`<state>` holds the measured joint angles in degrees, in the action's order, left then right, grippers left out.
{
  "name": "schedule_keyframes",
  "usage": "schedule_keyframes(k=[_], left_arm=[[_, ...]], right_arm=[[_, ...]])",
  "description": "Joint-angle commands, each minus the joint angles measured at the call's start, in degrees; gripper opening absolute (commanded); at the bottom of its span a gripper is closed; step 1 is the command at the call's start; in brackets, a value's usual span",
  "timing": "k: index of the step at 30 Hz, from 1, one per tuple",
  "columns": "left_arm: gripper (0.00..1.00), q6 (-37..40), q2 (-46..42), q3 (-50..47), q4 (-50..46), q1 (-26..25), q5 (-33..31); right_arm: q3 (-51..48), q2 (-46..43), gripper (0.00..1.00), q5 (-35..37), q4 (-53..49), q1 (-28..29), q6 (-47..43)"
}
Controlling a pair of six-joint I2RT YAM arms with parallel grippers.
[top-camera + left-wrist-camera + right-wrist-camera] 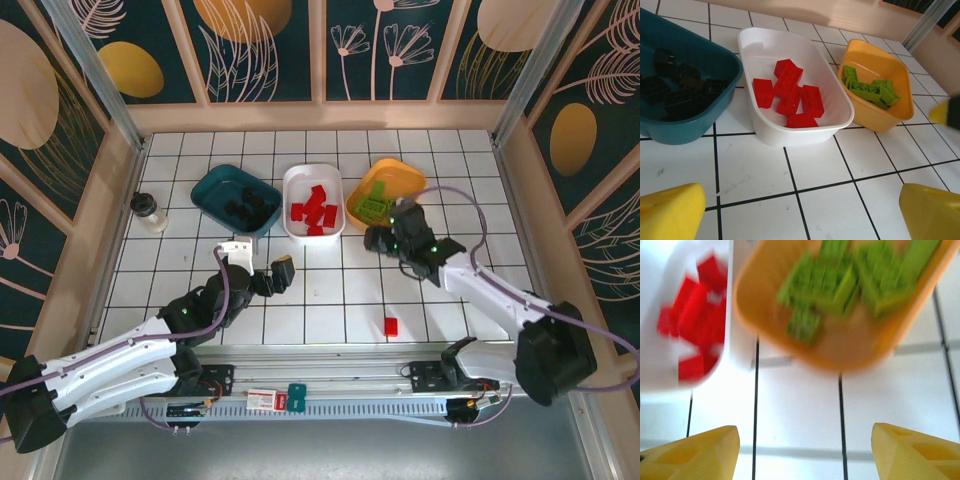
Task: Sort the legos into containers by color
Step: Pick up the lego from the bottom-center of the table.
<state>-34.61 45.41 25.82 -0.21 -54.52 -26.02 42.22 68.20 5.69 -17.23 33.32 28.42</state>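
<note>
I will next move my right gripper back and down from the orange tub (400, 176) to close on the single red lego, which is below and nearer my base.
Three tubs stand in a row at the back. The dark teal tub (212, 187) (670, 132) holds black legos (243, 207) (675, 85). Red legos (313, 210) (790, 92) lie in the white tub (296, 178) (790, 135). The orange tub (400, 176) (880, 122) (840, 360) holds lime green legos (375, 207) (870, 87) (850, 280). One red lego (391, 326) lies alone on the tiles near the front. My left gripper (264, 264) (800, 215) hangs open and empty in front of the white tub. My right gripper (384, 234) (805, 455) is open and empty just before the orange tub; its view is blurred.
A small black-lidded jar (150, 211) stands at the left of the table. A red-and-white card (262, 400) and a small teal piece (297, 396) lie on the front rail. Wooden walls close the table on three sides.
</note>
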Motion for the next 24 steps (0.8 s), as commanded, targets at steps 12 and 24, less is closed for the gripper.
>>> schedule_keyframes(k=[12,24], left_arm=[[0.99,0.0,1.1,-0.5,2.0,0.0,-1.1],[0.99,-0.1,0.4,-1.0,2.1,0.0,-1.4]], right_arm=[[-6.7,-3.5,0.70,0.4,-26.1,16.0,14.9],[-8.8,4.0,0.59,-6.1,-23.6,20.2,16.1]])
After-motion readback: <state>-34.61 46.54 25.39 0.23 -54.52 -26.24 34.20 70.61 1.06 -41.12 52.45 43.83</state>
